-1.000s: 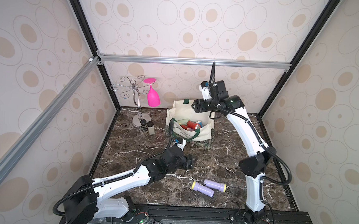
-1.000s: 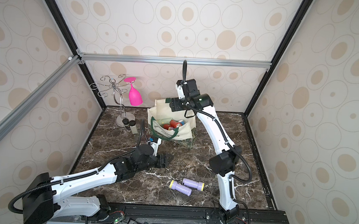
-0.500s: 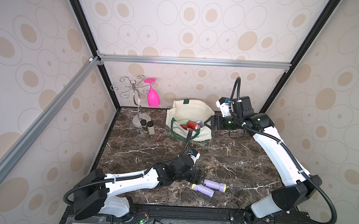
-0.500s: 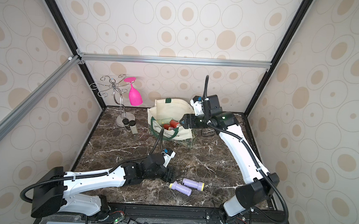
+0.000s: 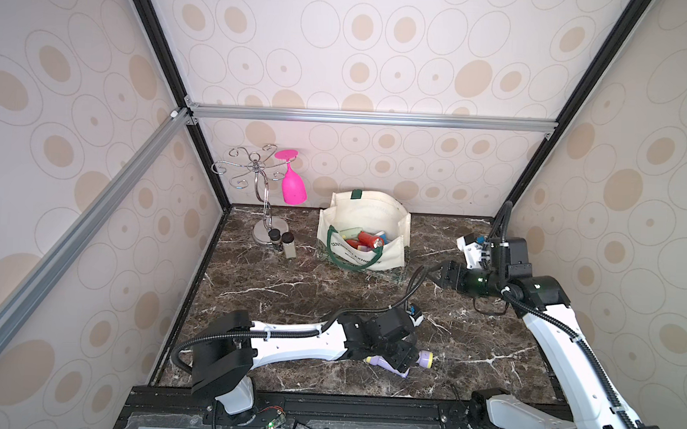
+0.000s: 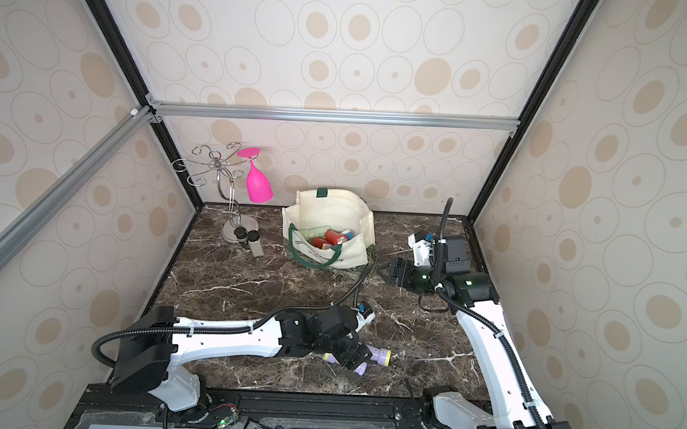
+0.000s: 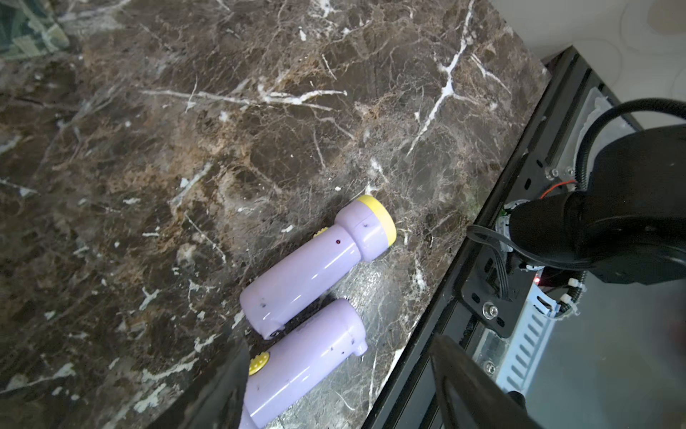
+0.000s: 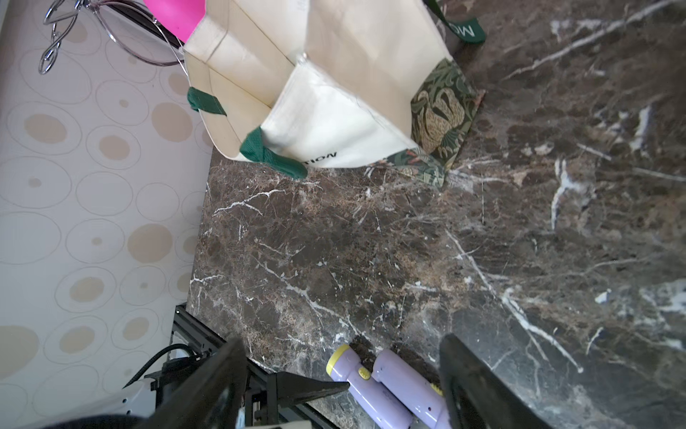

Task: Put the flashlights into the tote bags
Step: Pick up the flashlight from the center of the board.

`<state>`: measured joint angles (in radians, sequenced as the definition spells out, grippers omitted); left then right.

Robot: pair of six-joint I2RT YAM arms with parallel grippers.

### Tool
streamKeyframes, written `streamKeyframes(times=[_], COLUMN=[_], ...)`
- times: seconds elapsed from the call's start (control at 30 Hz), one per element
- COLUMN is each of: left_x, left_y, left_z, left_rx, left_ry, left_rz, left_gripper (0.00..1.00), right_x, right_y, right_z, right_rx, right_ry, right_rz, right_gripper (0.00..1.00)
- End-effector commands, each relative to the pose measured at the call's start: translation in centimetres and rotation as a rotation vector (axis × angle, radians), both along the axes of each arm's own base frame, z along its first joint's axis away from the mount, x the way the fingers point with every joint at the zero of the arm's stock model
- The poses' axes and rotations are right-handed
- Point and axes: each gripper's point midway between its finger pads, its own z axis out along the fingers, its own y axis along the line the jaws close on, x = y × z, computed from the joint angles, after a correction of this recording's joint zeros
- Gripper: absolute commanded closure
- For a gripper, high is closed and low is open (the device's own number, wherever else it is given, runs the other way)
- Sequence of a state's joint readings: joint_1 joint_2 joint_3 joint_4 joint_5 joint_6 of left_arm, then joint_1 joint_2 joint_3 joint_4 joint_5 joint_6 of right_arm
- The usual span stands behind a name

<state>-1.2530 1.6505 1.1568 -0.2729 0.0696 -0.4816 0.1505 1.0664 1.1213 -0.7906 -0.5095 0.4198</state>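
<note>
I need to move my left gripper past the nearer flashlight and lower its open fingers to either side of the farther flashlight's body [image 7: 300, 283], which is below and ahead of them.
The cream tote bag [image 5: 388, 255] [image 6: 352, 254] [image 8: 334, 122] stands open at the back, with red and pale flashlights [image 5: 369, 238] [image 6: 334, 236] inside. Two lilac flashlights with yellow rings lie side by side near the front edge [image 5: 423, 357] [image 6: 379, 354]. In the left wrist view they are a farther one [image 7: 319, 263] and a nearer one [image 7: 304, 364]. My left gripper [image 5: 401, 357] [image 6: 352, 357] [image 7: 339, 349] is open and low, its jaws still above the flashlights. My right gripper [image 5: 431, 274] [image 6: 383, 272] [image 8: 343, 340] hangs open and empty, right of the bag.
A wire glass rack [image 5: 262, 187] with a pink glass [image 5: 293, 184] stands at the back left. Two dark-capped jars [image 5: 282, 240] sit by its base. The black front rail [image 7: 464, 297] runs just in front of the lilac flashlights. Walls close in on three sides.
My right arm has swung from above the bag down and to the right, its jaws opening wider. My left arm has moved toward the front, onto the two lilac flashlights.
</note>
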Motion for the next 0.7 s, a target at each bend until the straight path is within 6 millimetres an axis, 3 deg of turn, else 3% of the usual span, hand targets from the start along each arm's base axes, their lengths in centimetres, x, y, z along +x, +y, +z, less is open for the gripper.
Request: streamKeyframes(times=[0.0, 0.17, 0.33, 0.67], left_x=[-0.3, 0.9, 1.4, 2.0], left_y=[-0.4, -1.8, -3.0, -2.7], left_z=[-0.9, -2.4, -3.3, -5.8], left_rx=[0.104, 0.162, 0.196, 0.332], left_ry=[-0.075, -0.136, -0.152, -0.172], left_rz=[-0.097, -0.121, -0.151, -0.195], left_gripper=[0.23, 0.27, 0.27, 0.27], right_x=[-0.5, 0.0, 0.3, 1.9], right_y=[-0.3, -2.2, -2.9, -3.7], right_z=[-1.1, -3.9, -3.9, -4.8], right_rx=[0.056, 0.056, 0.057, 0.102], right_ry=[0.032, 0.075, 0.056, 0.082], right_rz=[-0.034, -0.108, -0.129, -0.141], right_gripper=[0.17, 0.17, 0.17, 0.18])
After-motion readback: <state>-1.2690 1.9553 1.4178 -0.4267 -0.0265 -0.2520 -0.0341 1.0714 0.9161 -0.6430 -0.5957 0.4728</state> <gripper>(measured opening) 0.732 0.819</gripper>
